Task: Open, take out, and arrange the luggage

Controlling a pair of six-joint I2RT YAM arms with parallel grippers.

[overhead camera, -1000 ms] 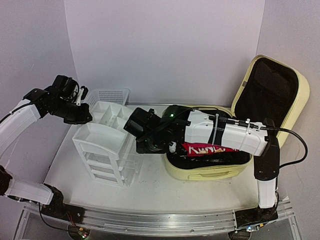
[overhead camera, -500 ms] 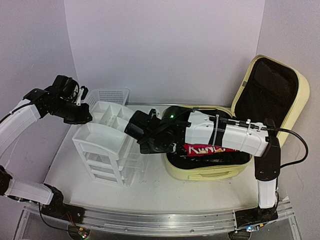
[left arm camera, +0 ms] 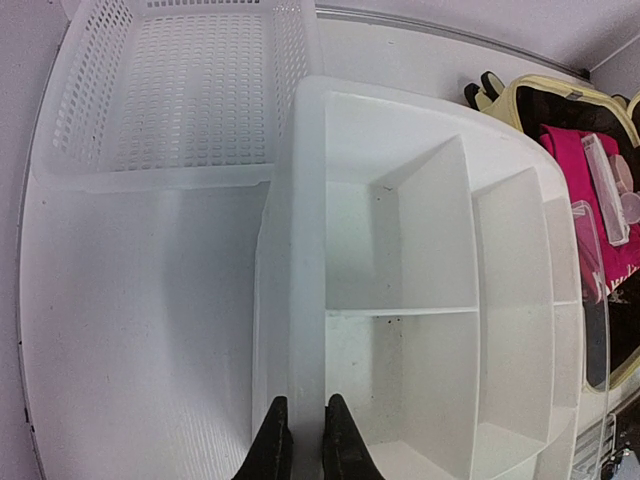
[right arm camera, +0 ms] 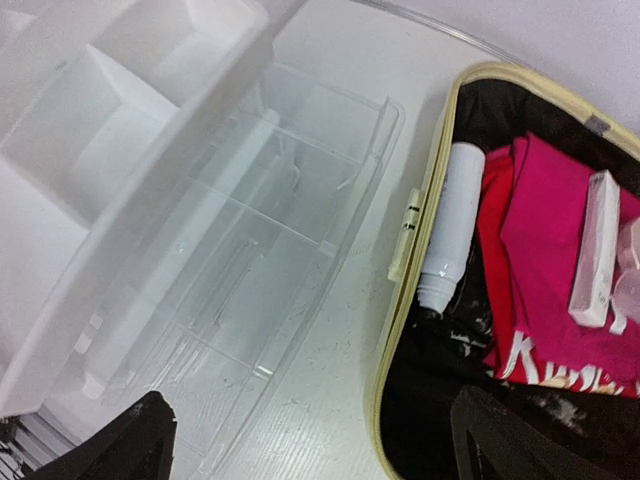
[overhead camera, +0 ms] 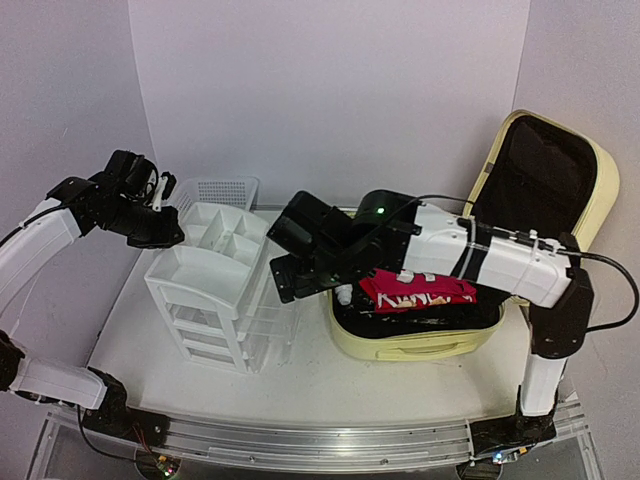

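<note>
The robot will next move its right gripper across the luggage [overhead camera: 420,345] and down onto the small clear box, because the box is lower and to the gripper's right in the wrist view.
The luggage [overhead camera: 420,345], a pale-yellow suitcase, lies open at the right with its black-lined lid [overhead camera: 545,190] propped up. Inside it are a pink and red garment [right arm camera: 560,260], a white bottle [right arm camera: 450,225] and a small clear box [right arm camera: 595,250]. My right gripper [right arm camera: 320,445] hangs open over the gap between the luggage rim and a clear drawer [right arm camera: 260,250], with nothing between its fingers. That drawer is pulled out of the white drawer unit [overhead camera: 205,290]. My left gripper [left arm camera: 300,445] is shut on the unit's top rim [left arm camera: 305,300].
A white mesh basket [left arm camera: 180,90] stands behind the drawer unit against the back wall. The unit's top tray [left arm camera: 430,330] has several dividers. Side walls close in the table on the left and right.
My right gripper has opened wide and lifted up and to the right, away from the clear drawer. The left arm has not moved.
</note>
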